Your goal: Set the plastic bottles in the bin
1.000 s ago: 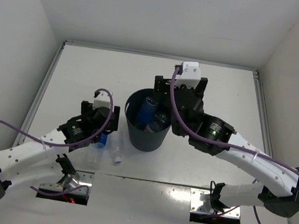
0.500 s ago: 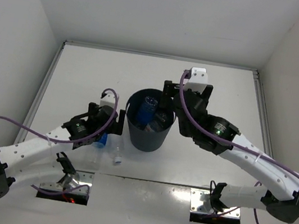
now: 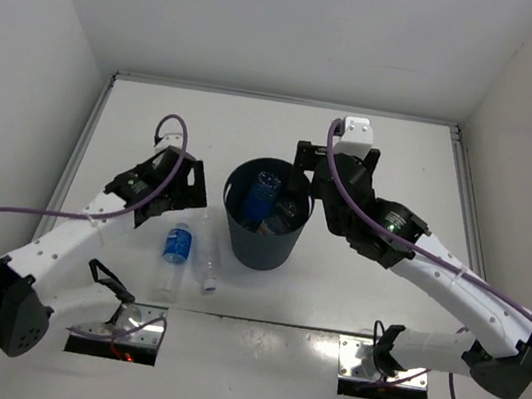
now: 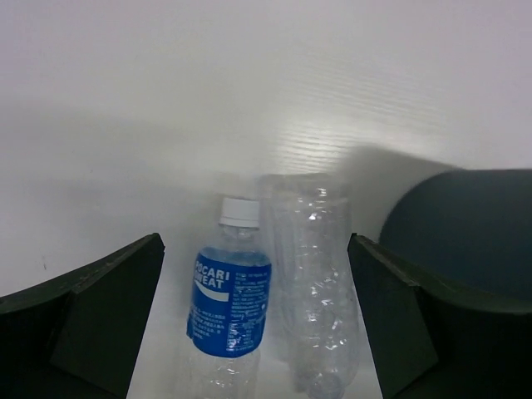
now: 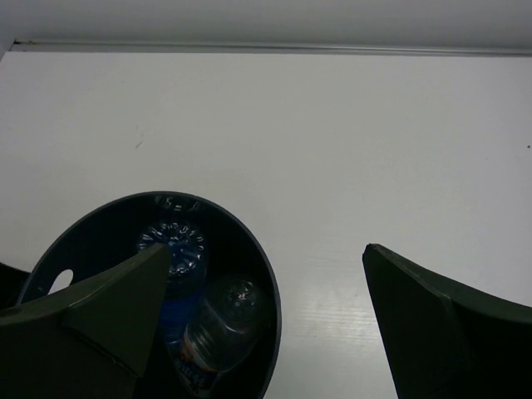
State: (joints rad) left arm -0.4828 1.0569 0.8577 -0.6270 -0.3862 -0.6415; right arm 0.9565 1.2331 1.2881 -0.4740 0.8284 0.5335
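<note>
Both loose bottles lie between the left gripper's open fingers, so the left gripper should move down and back until its fingers are around the loose bottle's blue label (image 3: 177,245) (image 4: 227,307) alone, then close on it.
The dark bin (image 3: 262,237) stands mid-table. It holds a blue-labelled bottle (image 3: 265,193) and a white-and-red-labelled bottle (image 3: 278,224), which also show in the right wrist view (image 5: 170,249) (image 5: 218,334). A second blue-labelled bottle (image 3: 176,244) and an unlabelled clear bottle (image 3: 207,257) lie side by side on the table left of the bin. My left gripper (image 3: 184,195) is open and empty, above and behind them. In its wrist view both lie between the jaws (image 4: 231,303) (image 4: 316,291). My right gripper (image 3: 313,172) is open and empty beside the bin's far right rim (image 5: 274,307).
White walls close the table at the back and both sides, with a metal strip (image 3: 282,100) along the far edge. Two metal mounting plates (image 3: 377,361) sit at the near edge. The bin's side (image 4: 465,224) shows right of the loose bottles.
My left gripper has moved toward the far side and slightly left, leaving the blue-labelled bottle lying on the table. My right gripper has shifted slightly right, off the bin's opening.
</note>
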